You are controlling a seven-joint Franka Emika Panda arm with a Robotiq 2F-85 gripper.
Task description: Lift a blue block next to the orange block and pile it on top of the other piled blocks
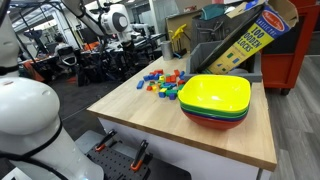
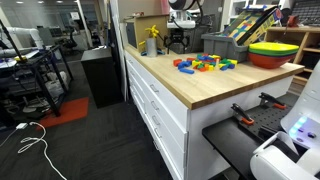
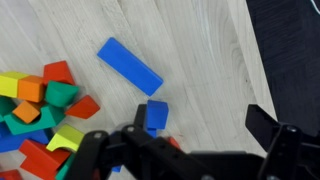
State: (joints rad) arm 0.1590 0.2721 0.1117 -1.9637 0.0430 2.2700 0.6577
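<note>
The small blue block lies off-center below my open fingers, so my gripper should go left in the wrist view and lower around it.
In the wrist view my gripper is open and empty above the wooden table. A small blue block lies right by its left finger, with a red-orange block partly hidden just below it. A long blue block lies flat further up. The piled blocks, in red, green, yellow and orange, sit at the left edge. The pile also shows in both exterior views.
Stacked yellow, green and red bowls stand beside the blocks. A tilted cardboard block box and a grey bin stand behind. A yellow object is near the far end. The table's edge is at right.
</note>
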